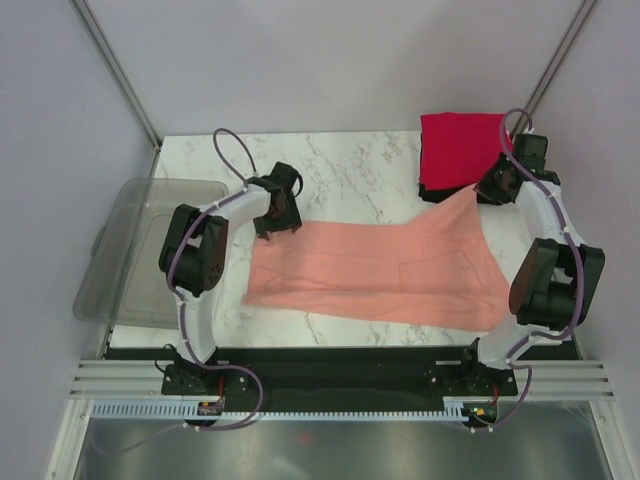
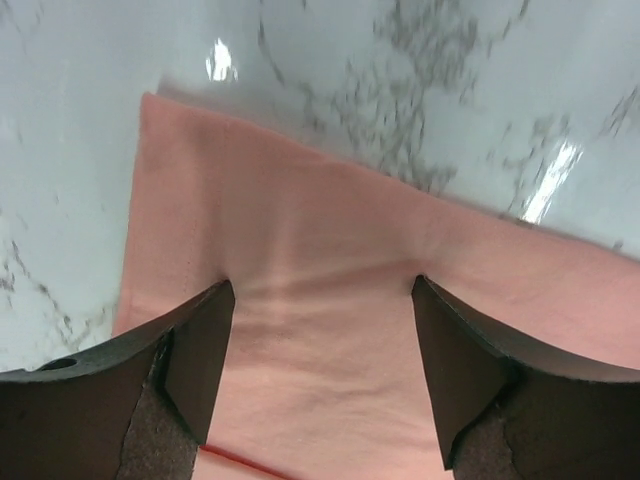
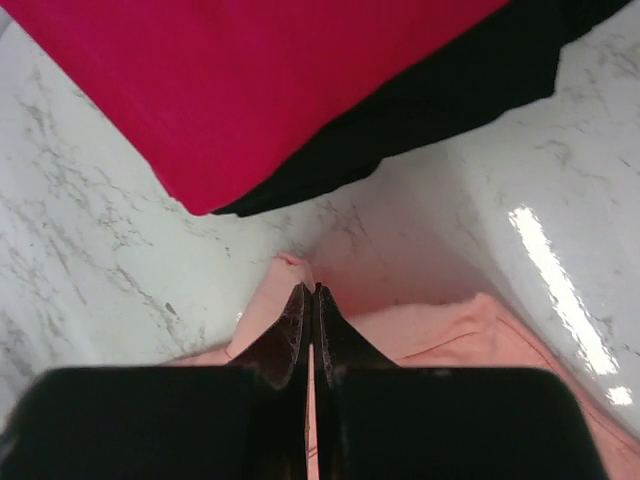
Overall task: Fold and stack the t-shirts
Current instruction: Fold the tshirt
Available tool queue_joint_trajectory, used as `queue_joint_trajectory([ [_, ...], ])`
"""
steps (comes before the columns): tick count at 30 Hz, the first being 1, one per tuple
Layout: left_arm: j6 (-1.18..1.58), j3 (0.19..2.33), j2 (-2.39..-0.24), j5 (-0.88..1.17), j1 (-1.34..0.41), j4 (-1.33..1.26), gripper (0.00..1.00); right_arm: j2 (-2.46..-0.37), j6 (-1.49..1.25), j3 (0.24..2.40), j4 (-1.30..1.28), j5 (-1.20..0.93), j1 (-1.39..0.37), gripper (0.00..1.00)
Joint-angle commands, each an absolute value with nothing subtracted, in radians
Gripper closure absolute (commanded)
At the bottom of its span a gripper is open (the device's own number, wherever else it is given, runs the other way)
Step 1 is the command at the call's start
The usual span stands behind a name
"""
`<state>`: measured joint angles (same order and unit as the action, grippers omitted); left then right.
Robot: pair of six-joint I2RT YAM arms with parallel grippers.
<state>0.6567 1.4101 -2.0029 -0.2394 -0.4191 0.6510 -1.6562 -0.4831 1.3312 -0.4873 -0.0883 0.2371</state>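
Observation:
My left gripper needs to move outward and toward the tub next, onto the shirt's far corner on that side, because its open fingers are over cloth short of the shirt's corner.
The salmon-pink t-shirt [image 1: 380,270] lies spread across the marble table, its far right corner pulled up toward the back. My right gripper [image 1: 478,192] is shut on that corner; in the right wrist view the pink cloth [image 3: 275,300] is pinched between the closed jaws of the right gripper [image 3: 311,292]. My left gripper [image 1: 280,222] is open over the shirt's far left corner; in the left wrist view the left gripper [image 2: 322,288] has its open fingers [image 2: 205,350] above the pink cloth [image 2: 320,250]. A folded red t-shirt [image 1: 462,148] lies on a black one [image 3: 470,85] at the back right.
A grey see-through plastic tub [image 1: 140,245] stands on the table's left end. The red and black stack sits just beyond my right gripper. Grey walls enclose the table at the back and sides.

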Motion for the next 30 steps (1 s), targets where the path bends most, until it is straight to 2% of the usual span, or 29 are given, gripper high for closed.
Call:
queue_joint_trajectory([
  [1, 0.630, 1.501, -2.083, -0.267, -0.373, 0.684, 0.20, -1.707, -0.491, 1.431, -0.407, -0.189, 0.230, 1.00],
  [9, 0.574, 1.483, -1.835, -0.264, -0.368, 0.658, 0.06, -1.713, -0.443, 1.434, -0.390, -0.219, 0.161, 1.00],
  [20, 0.532, 1.624, -2.066, -0.186, -0.238, 0.666, 0.21, -1.651, -0.425, 1.347, -0.382, -0.221, 0.137, 1.00],
  [24, 0.535, 1.698, -2.138, -0.152, -0.233, 0.681, 0.24, -1.629, -0.422, 1.328, -0.380, -0.227, 0.137, 1.00],
  [30, 0.561, 1.675, -2.154, -0.143, -0.235, 0.684, 0.28, -1.623, -0.417, 1.307, -0.379, -0.216, 0.135, 1.00],
])
